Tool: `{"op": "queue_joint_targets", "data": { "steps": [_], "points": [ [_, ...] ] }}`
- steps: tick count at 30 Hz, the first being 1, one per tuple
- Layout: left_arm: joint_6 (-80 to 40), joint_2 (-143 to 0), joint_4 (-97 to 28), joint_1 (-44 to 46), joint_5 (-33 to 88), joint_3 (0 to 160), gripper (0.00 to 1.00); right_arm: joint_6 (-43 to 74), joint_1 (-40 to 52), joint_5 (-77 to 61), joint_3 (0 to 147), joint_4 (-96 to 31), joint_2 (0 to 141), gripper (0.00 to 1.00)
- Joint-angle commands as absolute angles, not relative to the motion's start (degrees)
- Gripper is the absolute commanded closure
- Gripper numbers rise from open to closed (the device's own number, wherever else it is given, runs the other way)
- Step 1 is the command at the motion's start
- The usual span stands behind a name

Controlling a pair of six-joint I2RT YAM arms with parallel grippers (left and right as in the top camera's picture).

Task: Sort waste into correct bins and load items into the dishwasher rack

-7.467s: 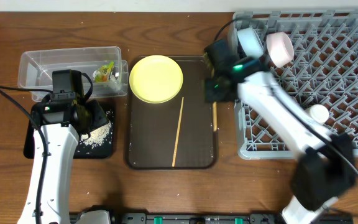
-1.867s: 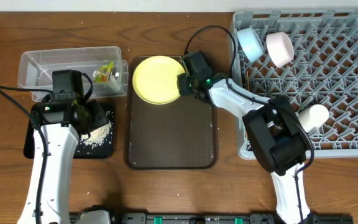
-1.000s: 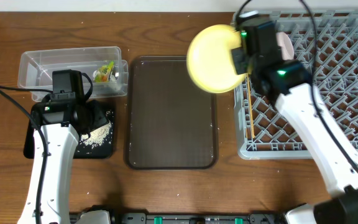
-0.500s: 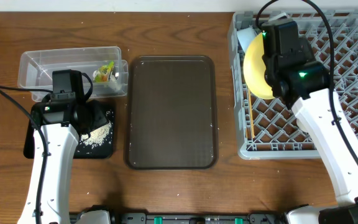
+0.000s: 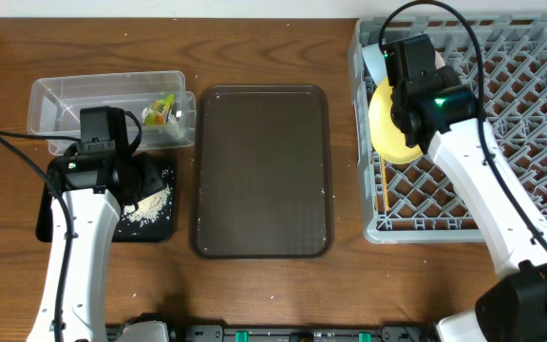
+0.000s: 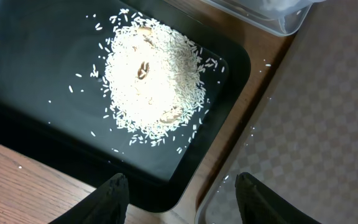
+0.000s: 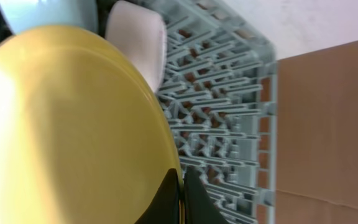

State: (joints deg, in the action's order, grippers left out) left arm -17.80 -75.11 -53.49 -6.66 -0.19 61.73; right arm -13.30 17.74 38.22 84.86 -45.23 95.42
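I will next lower the yellow plate on edge with my right gripper at the rack's side by the serving tray, since the cups fill the rack's far corner.
My right gripper is shut on the rim of the round yellow plate, which it holds on edge over the left part of the grey dishwasher rack. In the right wrist view the gripper pinches the plate, with the light blue bowl and the pinkish bowl behind it in the rack. Chopsticks lie in the rack. My left gripper is open above the black tray that holds the rice heap. The white cup is hidden.
The clear tub at the back left holds the green-and-orange wrapper. The black tray with rice lies in front of it. The dark brown serving tray lies between the bins and the rack.
My right gripper has lifted the yellow plate off the brown tray, carried it right to the rack and turned it on edge. The chopsticks now lie in the rack. The left arm has not moved.
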Motion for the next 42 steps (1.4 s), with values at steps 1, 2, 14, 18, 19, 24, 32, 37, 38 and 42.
{"op": "queue_joint_targets", "data": {
  "steps": [1,2,14,18,19,24,32,37,38,42],
  "points": [
    [-17.9,-74.8,-53.6,-6.8,-0.5,62.1,0.42,-8.8,17.8,32.0,84.6,-44.8,95.8,0.98],
    [-17.9,-74.8,-53.5,-6.8,-0.5,62.1,0.42,-7.8,17.9,30.3,84.6,-44.5,95.8,0.98],
    [-17.9,-74.8,-53.6,-6.8,-0.5,62.1,0.42,6.2,18.0,25.0,84.6,-44.4,91.9,0.50],
    [-17.9,-74.8,-53.6,-6.8,-0.5,62.1,0.42,12.1,17.0,24.8,84.6,-46.6,88.4,0.31],
    [-17.9,-74.8,-53.5,-6.8,-0.5,62.1,0.42,13.4,16.7,23.9,84.6,-47.5,87.5,0.28],
    [-17.9,-74.8,-53.6,-6.8,-0.4,62.1,0.31,14.0,13.6,6.0,84.6,-53.2,85.4,0.20],
    [-16.8,-74.8,-55.7,-6.8,0.1,62.1,0.18,22.2,11.6,-0.6,82.7,-60.4,85.7,0.01],
    [-12.7,-74.9,-58.9,-6.2,4.1,61.3,0.16,22.7,11.7,-0.8,76.9,-58.6,85.1,0.01],
    [-12.7,-74.9,-60.1,-5.9,4.1,61.0,0.15,22.7,11.7,-1.4,74.7,-57.3,84.7,0.01],
    [-12.7,-74.5,-62.0,-4.0,4.1,59.7,0.27,23.9,12.3,-2.1,66.3,-51.8,81.7,0.01]
  ]
}}
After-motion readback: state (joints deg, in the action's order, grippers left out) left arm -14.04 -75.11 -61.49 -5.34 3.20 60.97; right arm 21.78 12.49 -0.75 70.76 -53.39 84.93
